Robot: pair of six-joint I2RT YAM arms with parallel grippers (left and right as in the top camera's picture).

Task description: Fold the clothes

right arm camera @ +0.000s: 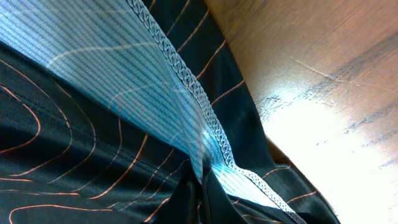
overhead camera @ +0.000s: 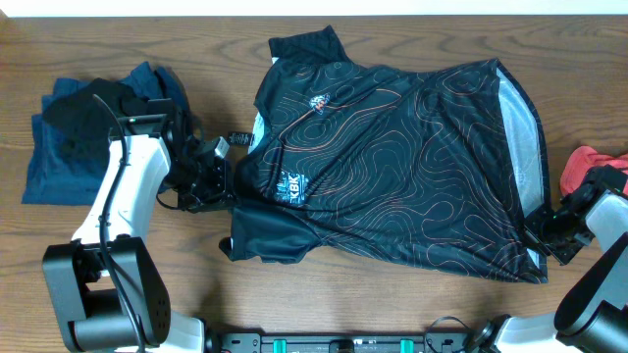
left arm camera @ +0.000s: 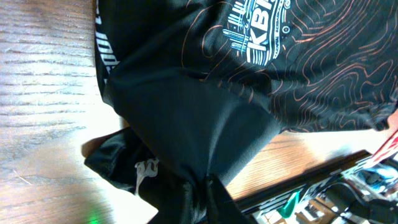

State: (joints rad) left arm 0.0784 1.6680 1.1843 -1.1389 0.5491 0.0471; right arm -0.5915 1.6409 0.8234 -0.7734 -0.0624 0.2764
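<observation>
I need to keep my left gripper beside the sleeve next and let go of the bunch of black fabric, because the rest of the shirt (overhead camera: 392, 167) is already spread out on the table.
The clothes in hand are a black shirt (overhead camera: 392, 167) with orange contour lines and grey side panels, lying spread across the middle of the table. My left gripper (overhead camera: 224, 186) is at its left edge by the sleeve, shut on a bunch of black fabric (left arm camera: 186, 124). The left gripper (left arm camera: 202, 202) shows the cloth pinched between its fingers. My right gripper (overhead camera: 543, 227) is at the shirt's lower right corner. The right gripper (right arm camera: 202, 193) is shut on the hem where the grey mesh panel (right arm camera: 124, 81) meets the black cloth.
A pile of blue garments (overhead camera: 59, 147) lies at the far left behind the left arm. A red garment (overhead camera: 589, 167) sits at the right edge. The table's front edge with a black rail (left arm camera: 323, 183) is well in front of the left gripper.
</observation>
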